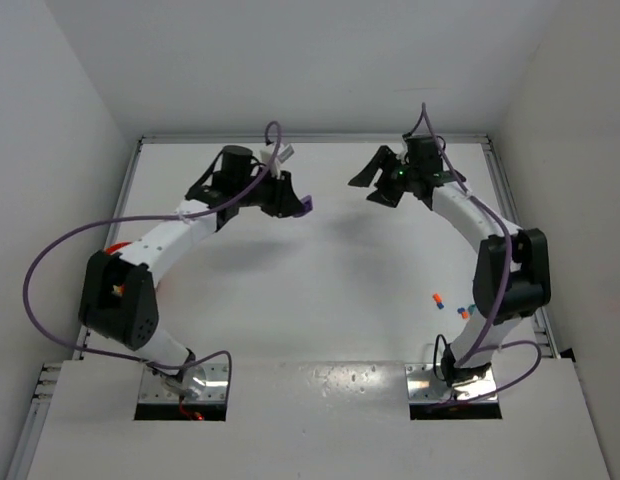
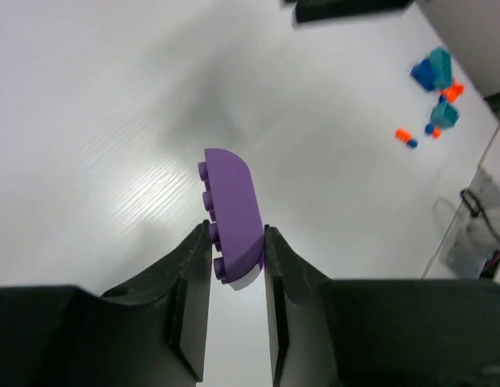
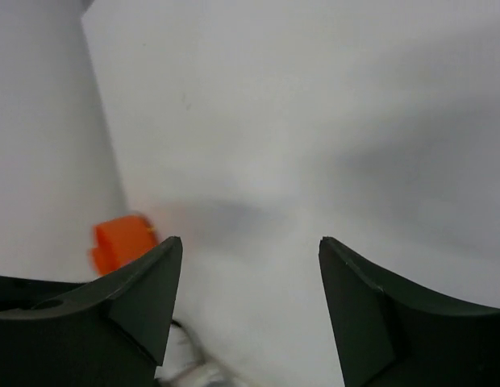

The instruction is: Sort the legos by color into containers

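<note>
My left gripper needs to swing left in the top view and back over the orange bowl (image 1: pixel 114 247), which lies that way, to release the purple lego (image 1: pixel 307 204).
My left gripper (image 1: pixel 298 203) is shut on a purple lego (image 1: pixel 307 204), held above the far middle of the table. In the left wrist view the purple lego (image 2: pixel 232 214), rounded with studs on its left side, is pinched between the fingertips of the gripper (image 2: pixel 237 242). My right gripper (image 1: pixel 368 187) is open and empty at the far right; the right wrist view (image 3: pixel 250 246) shows its jaws wide apart. Small orange, teal and blue legos (image 1: pixel 450 305) lie by the right arm and show in the left wrist view (image 2: pixel 434 97). The orange bowl (image 1: pixel 114 247) is mostly hidden behind the left arm.
White walls close in the table on the left, back and right. A blurred orange shape (image 3: pixel 121 242) sits beside the left finger in the right wrist view. Purple cables loop off both arms.
</note>
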Tool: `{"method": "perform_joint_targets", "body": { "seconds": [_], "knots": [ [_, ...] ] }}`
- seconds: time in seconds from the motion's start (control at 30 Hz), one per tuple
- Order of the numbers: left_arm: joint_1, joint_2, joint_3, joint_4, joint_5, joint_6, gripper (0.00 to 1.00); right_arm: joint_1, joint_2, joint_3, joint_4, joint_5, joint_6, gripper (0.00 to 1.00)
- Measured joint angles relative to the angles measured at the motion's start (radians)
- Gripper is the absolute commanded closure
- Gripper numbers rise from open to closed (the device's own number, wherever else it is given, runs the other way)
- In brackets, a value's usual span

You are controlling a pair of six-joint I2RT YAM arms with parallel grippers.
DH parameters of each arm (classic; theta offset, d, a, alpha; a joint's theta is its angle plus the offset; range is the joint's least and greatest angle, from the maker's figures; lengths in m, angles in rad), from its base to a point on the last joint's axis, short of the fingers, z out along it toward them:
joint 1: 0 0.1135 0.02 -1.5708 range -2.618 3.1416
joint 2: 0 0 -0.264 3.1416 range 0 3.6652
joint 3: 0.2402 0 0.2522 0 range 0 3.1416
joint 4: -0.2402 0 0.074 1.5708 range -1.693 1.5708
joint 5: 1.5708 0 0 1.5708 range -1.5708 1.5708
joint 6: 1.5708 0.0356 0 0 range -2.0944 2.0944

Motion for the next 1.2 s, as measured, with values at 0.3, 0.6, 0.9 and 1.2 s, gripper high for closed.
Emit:
{"method": "perform_joint_targets", "body": {
  "seconds": [0.3, 0.6, 0.9, 1.2],
  "knots": [
    [0.389, -0.224, 0.045, -0.592, 0.132, 0.653, 1.00, -0.021, -0.226, -0.024, -0.082, 0.157, -0.698, 0.26],
    [0.740, -0.314, 0.055, -1.069, 0.058, 1.213, 1.00, -0.028, -0.213, -0.034, -0.170, 0.055, -0.962, 0.28],
    [0.932, -0.336, 0.053, -1.144, -0.097, 1.421, 1.00, -0.034, -0.065, 0.110, -0.322, -0.007, -1.064, 0.30],
    [1.115, -0.257, 0.048, -1.148, -0.150, 1.579, 1.00, -0.034, -0.036, 0.192, -0.373, -0.023, -1.087, 0.30]
  ]
}}
